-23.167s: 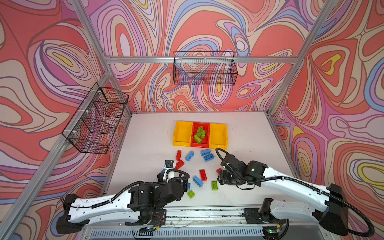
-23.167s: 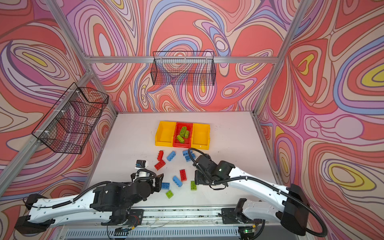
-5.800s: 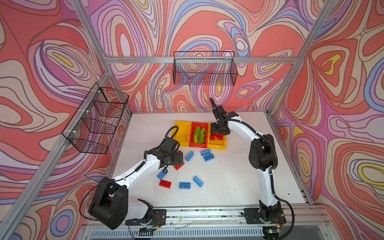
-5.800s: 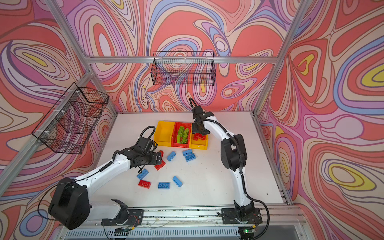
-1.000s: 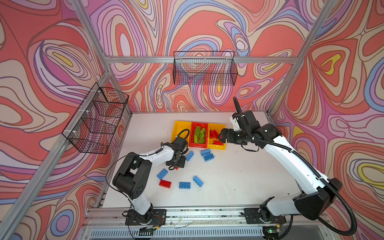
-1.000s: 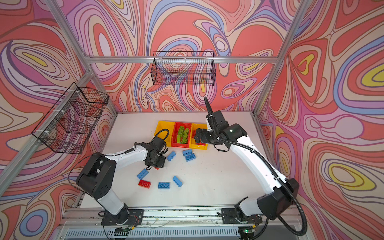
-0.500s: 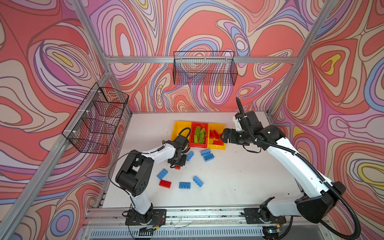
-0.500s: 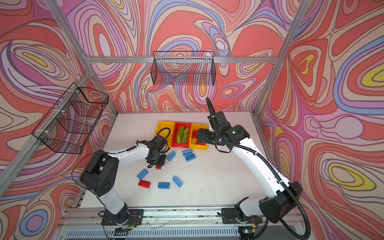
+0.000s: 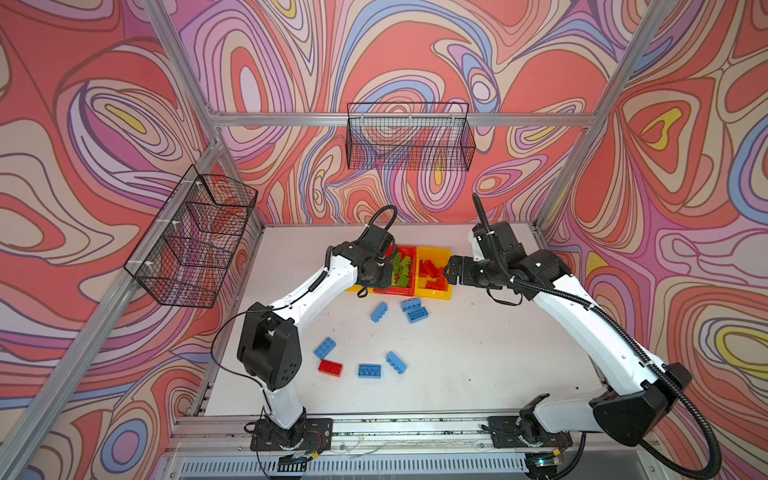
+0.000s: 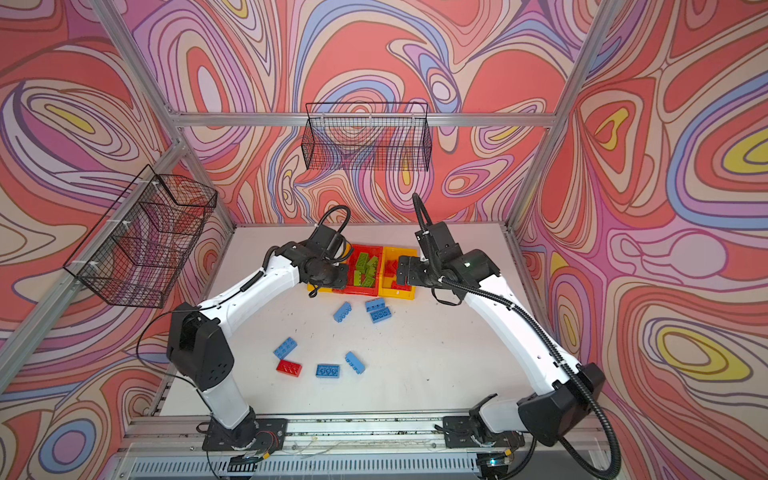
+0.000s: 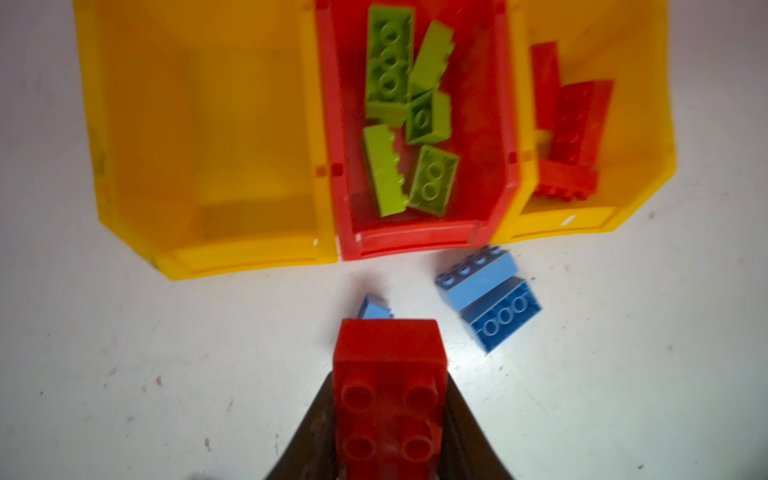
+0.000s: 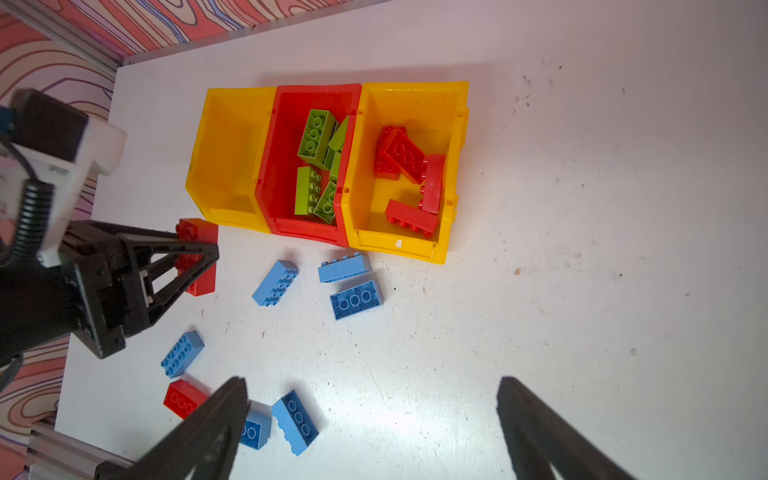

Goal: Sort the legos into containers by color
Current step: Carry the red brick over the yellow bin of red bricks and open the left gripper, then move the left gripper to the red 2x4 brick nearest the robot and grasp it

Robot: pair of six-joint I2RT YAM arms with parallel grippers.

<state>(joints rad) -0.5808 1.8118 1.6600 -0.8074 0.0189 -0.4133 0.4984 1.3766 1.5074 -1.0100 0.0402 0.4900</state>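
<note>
I next need to move my left gripper outward across the red bin and let go of the lego over the red legos, because their yellow bin [image 9: 432, 273] is outward, past the green ones.
My left gripper [image 11: 390, 409] is shut on a short red lego [image 11: 388, 365], held above the table just in front of the containers; in the right wrist view it shows as the left gripper [image 12: 198, 257] with the red lego [image 12: 202, 230]. The left yellow bin [image 11: 249, 257] is empty. The red bin [image 9: 405, 249] holds green legos [image 9: 400, 270]. The right yellow bin [image 9: 436, 252] holds red legos [image 12: 405, 156]. My right gripper [image 9: 451, 270] hangs open and empty beside that bin, also seen as the right gripper [image 12: 371, 386].
Several blue legos lie loose on the white table, among them a pair [image 9: 414, 310] and a single one [image 9: 380, 311] just before the bins. One red lego [image 9: 331, 368] lies nearer the front. Black wire baskets [image 9: 409, 141] hang on the back and left walls.
My left gripper has shut on the red lego that lay before the bins and lifted it toward them. The right gripper has risen, moved sideways and opened wider.
</note>
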